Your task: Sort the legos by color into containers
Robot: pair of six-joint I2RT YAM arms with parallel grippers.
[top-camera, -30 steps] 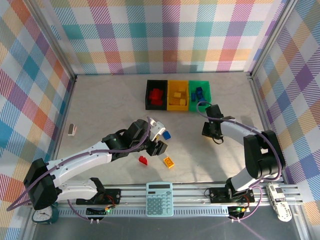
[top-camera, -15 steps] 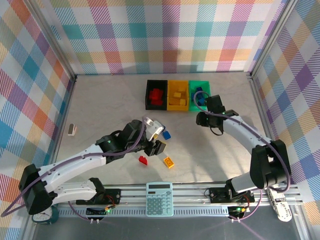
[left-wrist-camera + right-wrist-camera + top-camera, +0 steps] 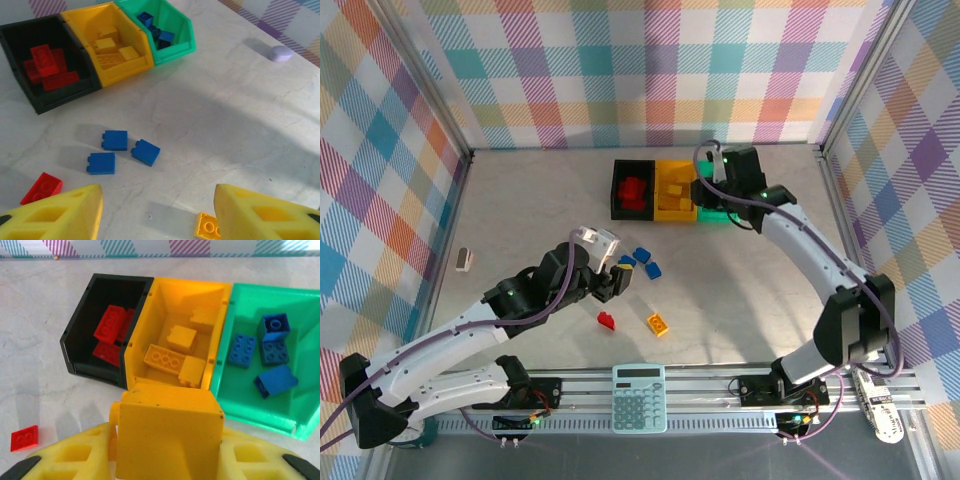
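The yellow lego should next go outward and down to the yellow container's far corner by the black container in my right gripper. That corner is bare, so I should release the lego there.
Black, yellow and green containers stand in a row at the back. My right gripper hovers by the yellow and green ones, shut on a yellow lego just short of the yellow container's near rim. Red legos lie in the black container, blue ones in the green. My left gripper is open and holds nothing. Ahead of its fingers lie three blue legos, a red lego and a yellow lego.
A teal calculator lies on the front rail. A small white object sits at the table's left side. A pale lilac lump rests right of the containers. Checked walls close in three sides.
My right gripper has carried the yellow lego from mid-table up to the containers. My left gripper has pulled back leftward, uncovering two more blue legos.
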